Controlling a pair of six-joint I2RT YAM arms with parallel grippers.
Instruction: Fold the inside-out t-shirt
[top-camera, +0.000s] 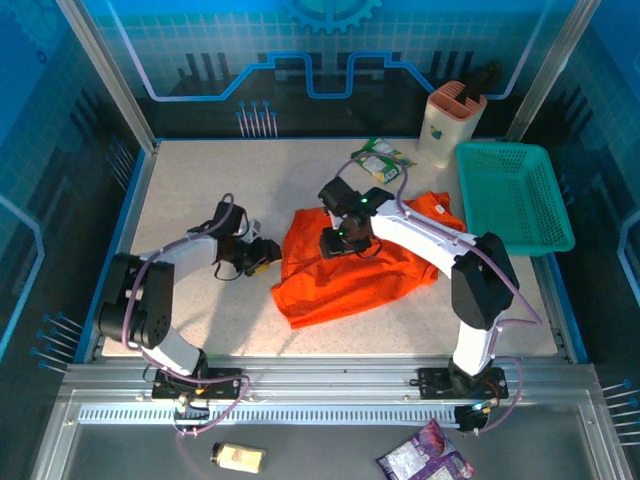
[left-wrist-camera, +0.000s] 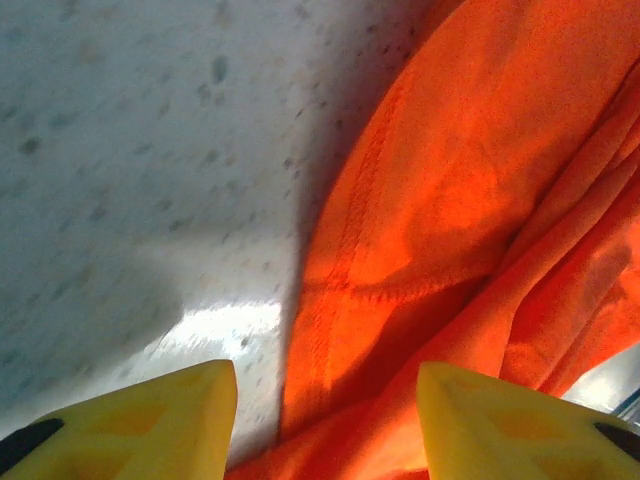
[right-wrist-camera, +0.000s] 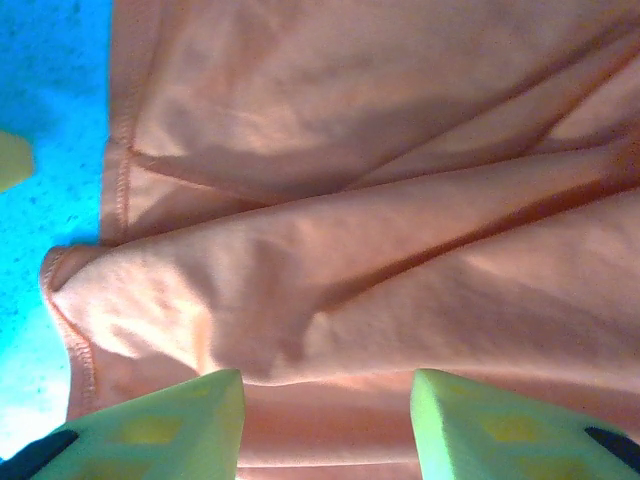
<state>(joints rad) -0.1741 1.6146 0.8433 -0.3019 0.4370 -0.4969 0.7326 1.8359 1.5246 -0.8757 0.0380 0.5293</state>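
Note:
The robot's right gripper next needs to move across the shirt and down to the fold's stitched end (top-camera: 282, 273) (right-wrist-camera: 66, 275), as that end lies below the right gripper, over beside the left gripper.
The inside-out t-shirt (top-camera: 350, 270) lies crumpled and bright orange in the middle of the table. My left gripper (top-camera: 264, 254) sits low at the shirt's left edge. Its yellow fingers (left-wrist-camera: 160, 420) stand apart, with a stitched hem (left-wrist-camera: 345, 290) and bare tabletop between them, so my left gripper (left-wrist-camera: 325, 425) is open. My right gripper (top-camera: 340, 240) hovers over the upper middle of the shirt. In the right wrist view the folds of the t-shirt (right-wrist-camera: 380, 220) lie just below my right gripper (right-wrist-camera: 325, 425), which is open with nothing pinched.
A teal mesh basket (top-camera: 512, 195) stands at the right, close to the shirt. A beige holder (top-camera: 447, 125) and a green packet (top-camera: 382, 158) sit at the back. A small pack (top-camera: 238, 457) and a purple packet (top-camera: 428, 462) lie on the near ledge.

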